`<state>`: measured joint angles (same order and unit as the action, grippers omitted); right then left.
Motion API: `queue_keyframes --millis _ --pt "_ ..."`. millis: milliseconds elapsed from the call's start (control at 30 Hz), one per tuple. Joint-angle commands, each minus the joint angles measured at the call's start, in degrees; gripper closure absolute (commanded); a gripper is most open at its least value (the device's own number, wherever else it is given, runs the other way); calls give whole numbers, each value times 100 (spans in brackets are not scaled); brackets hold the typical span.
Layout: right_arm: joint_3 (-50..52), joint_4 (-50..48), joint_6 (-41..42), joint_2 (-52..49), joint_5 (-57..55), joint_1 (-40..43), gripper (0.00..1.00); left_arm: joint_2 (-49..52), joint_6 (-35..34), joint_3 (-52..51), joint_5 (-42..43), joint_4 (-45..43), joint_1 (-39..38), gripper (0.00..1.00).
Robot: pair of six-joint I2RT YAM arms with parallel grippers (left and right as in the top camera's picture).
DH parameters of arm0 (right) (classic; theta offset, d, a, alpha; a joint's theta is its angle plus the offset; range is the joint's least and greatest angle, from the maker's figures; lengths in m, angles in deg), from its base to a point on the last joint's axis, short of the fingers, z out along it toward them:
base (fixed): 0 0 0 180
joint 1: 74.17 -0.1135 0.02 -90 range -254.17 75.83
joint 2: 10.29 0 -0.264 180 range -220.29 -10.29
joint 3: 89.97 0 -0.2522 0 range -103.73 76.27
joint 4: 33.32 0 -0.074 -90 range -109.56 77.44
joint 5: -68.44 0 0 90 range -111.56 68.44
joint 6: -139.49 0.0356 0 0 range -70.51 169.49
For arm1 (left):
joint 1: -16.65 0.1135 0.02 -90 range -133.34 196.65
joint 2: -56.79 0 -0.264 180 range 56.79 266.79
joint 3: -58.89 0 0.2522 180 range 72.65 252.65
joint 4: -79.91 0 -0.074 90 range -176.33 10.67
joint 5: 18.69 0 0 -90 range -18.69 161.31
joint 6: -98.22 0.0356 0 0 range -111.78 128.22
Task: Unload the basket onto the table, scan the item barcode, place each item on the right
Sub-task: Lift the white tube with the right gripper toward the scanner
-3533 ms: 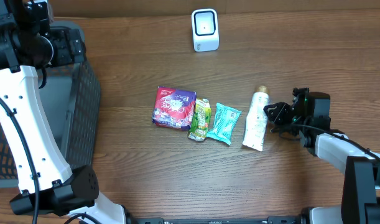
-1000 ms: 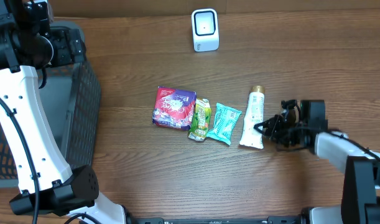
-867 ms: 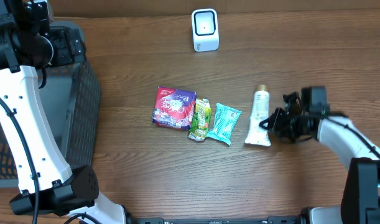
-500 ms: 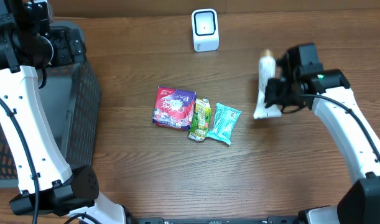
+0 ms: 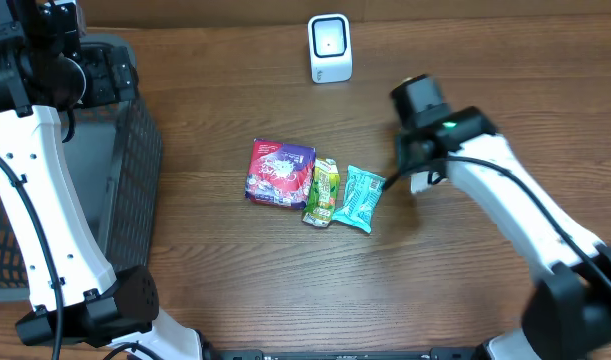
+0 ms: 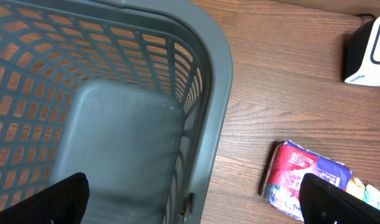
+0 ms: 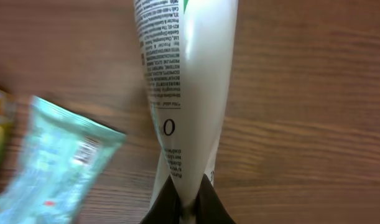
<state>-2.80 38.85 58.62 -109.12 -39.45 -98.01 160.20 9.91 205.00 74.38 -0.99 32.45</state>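
My right gripper should next bring the flat crimped end of the tube down toward the wood beside the teal packet [image 5: 360,197], because that wood is bare. Then it will let go of the tube.
My right gripper [image 7: 188,200] is shut on the body of a white tube [image 7: 190,74] with black print, held above the table. From above, the right gripper [image 5: 418,165] hovers just right of the teal packet [image 5: 360,197], and only a white sliver of the tube [image 5: 422,183] shows under the arm. The white scanner [image 5: 330,47] stands at the back centre, apart from the tube. My left gripper [image 6: 193,193] hangs open over the grey basket's rim [image 6: 217,93], holding nothing.
A red-purple packet [image 5: 280,172], a green packet [image 5: 323,192] and the teal packet lie in a row mid-table. The grey basket [image 5: 135,150] stands at the left edge. The left wrist view also catches the scanner [image 6: 370,53] and the red-purple packet [image 6: 305,180].
The right gripper has lifted the white tube from the table at the right and carried it back and then left, to beside the teal packet. The left arm has not moved.
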Motion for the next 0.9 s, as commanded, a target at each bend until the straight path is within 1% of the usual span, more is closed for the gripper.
queue_keyframes --millis 0,133,300,333,367,433,500,567,600,733,867 --pt "-39 92 175 -573 -872 -120 96 -35 90 13 85 -11 -4 1" --pt "-39 136 400 -1095 -973 -118 96 -35 90 13 85 -11 -4 1" --pt "-46 151 485 -1121 -885 -118 96 -35 90 13 85 -9 -7 0" --pt "-46 146 483 -1121 -828 -118 94 -35 90 13 85 -9 -7 1" --pt "-46 140 481 -1117 -695 -118 85 -35 90 13 85 -9 -7 1" --pt "-46 127 479 -1117 -361 -105 58 -35 90 13 85 -11 -7 0" --pt "-46 96 479 -1117 -50 -50 46 -35 90 13 85 -11 -4 0" --pt "-44 39 461 -1117 306 61 42 -35 90 13 85 -11 -4 0" --pt "-44 0 457 -1123 688 195 40 -35 90 13 85 -11 -7 0" --pt "105 -234 457 -1126 1622 560 39 -35 90 13 85 -9 -7 1" --pt "426 -551 457 -1158 2175 935 39 -35 90 13 85 -11 -7 1"
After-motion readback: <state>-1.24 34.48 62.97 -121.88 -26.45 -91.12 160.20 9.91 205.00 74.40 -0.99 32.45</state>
